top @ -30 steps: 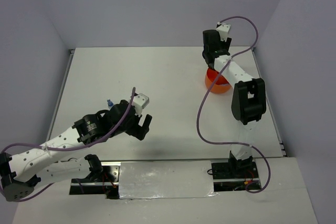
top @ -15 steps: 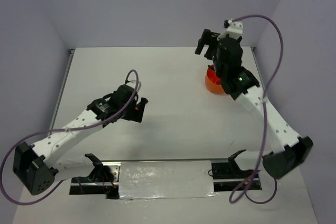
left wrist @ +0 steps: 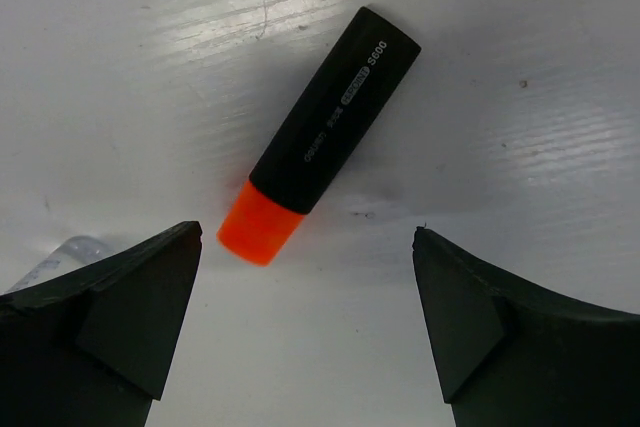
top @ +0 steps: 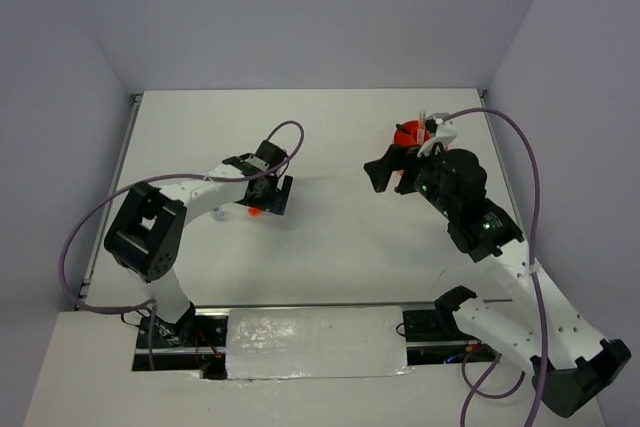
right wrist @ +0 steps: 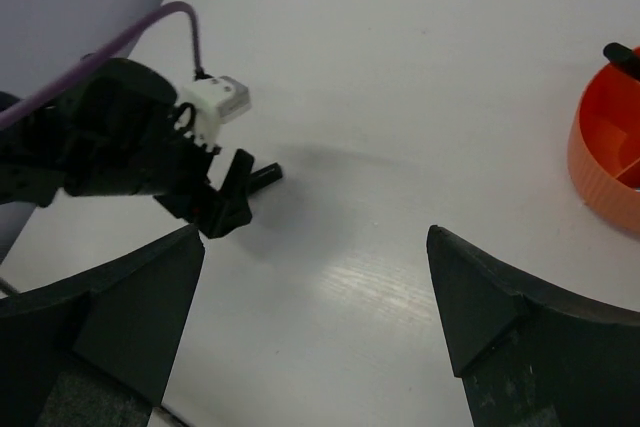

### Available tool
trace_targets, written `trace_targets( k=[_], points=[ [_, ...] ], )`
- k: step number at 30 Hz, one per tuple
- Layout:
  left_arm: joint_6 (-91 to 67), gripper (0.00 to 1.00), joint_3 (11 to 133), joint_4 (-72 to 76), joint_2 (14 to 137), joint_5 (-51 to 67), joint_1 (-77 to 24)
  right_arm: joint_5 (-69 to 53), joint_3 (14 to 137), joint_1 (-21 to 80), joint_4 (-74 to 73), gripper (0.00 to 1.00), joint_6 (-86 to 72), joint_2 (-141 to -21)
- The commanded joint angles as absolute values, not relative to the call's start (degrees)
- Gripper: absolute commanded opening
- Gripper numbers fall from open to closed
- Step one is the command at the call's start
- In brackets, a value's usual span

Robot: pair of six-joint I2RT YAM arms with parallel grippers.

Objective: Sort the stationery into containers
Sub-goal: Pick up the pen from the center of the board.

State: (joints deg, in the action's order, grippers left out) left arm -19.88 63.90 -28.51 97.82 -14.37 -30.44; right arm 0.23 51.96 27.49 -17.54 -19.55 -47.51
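Note:
The highlighter's black body (left wrist: 292, 177) beside the orange cap lies flat on the tabletop under the open fingers, so my left gripper will go down and close on it next.
A black highlighter (left wrist: 335, 127) with an orange cap lies flat on the white table, cap end towards my left gripper (left wrist: 307, 237). That gripper is open and empty, hovering just above the cap, fingers either side. In the top view the left gripper (top: 268, 192) covers most of the highlighter; only its orange cap (top: 253, 212) shows. The orange tub (top: 407, 134) stands at the back right with pens sticking up, partly hidden by my right arm. My right gripper (top: 383, 173) is open and empty above bare table left of the tub (right wrist: 600, 152). The right wrist view shows the left gripper (right wrist: 215, 202) and the highlighter's black end (right wrist: 262, 175).
A pale translucent item (left wrist: 62, 252) peeks out behind the left finger, too hidden to name. A black item (right wrist: 622, 53) sticks out over the tub's rim. Grey walls close in the table on three sides. Purple cables loop above both arms.
My left gripper has moved right and farther out, and now sits over the highlighter. My right arm has swung from above the tub to its left, over the table's middle.

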Motion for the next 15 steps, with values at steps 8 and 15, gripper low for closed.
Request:
trace_targets(
  k=[8, 15],
  points=[
    [-15.11, 0.99, 67.41, -23.03, 104.15, -7.75, -26.55, -6.50, 49.31, 28.04, -18.02, 1.00, -20.39, -40.87],
    [-18.45, 0.94, 66.18, -24.52, 105.03, -2.64, -26.28, -7.65, 51.76, 28.30, -18.10, 1.00, -21.44, -42.18]
  ],
)
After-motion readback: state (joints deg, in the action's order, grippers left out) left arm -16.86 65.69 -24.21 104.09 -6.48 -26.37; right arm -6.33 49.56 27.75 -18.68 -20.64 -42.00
